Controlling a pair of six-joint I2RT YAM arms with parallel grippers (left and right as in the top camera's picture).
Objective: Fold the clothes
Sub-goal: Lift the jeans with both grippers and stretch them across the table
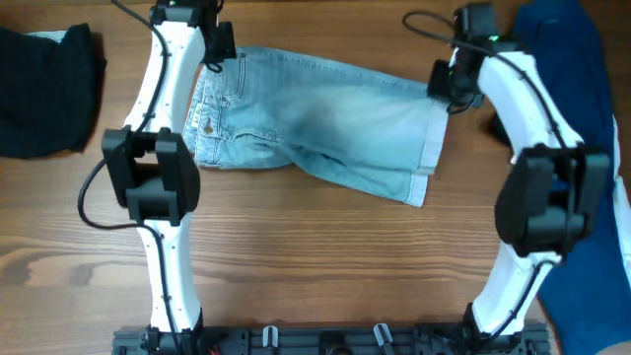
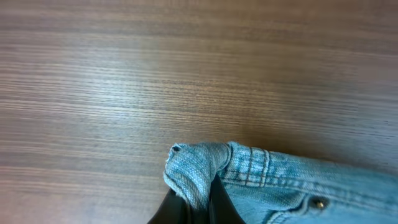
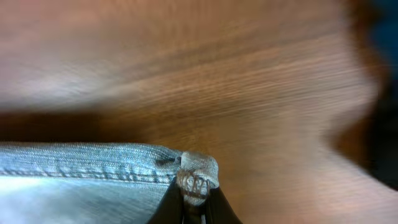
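The robot needs to lift the waist corner of the shorts high next, then lower it onto the far tabletop below the left gripper and let it go, because the near layer of the shorts is bunched.
The light-blue denim shorts [image 1: 315, 123] are held up by their far edge over the far middle of the table, waist to the left, leg cuffs to the right. My left gripper [image 1: 212, 57] is shut on the far waistband corner, which shows pinched between its fingers in the left wrist view [image 2: 196, 177], with the metal button [image 2: 319, 203] nearby. My right gripper [image 1: 449, 87] is shut on the far corner of the leg cuff, seen bunched between its fingers in the right wrist view [image 3: 198, 177].
A black garment [image 1: 44, 89] lies at the far left of the wooden table [image 1: 315, 256]. A dark blue garment [image 1: 582, 99] lies along the right edge, beside the right arm.
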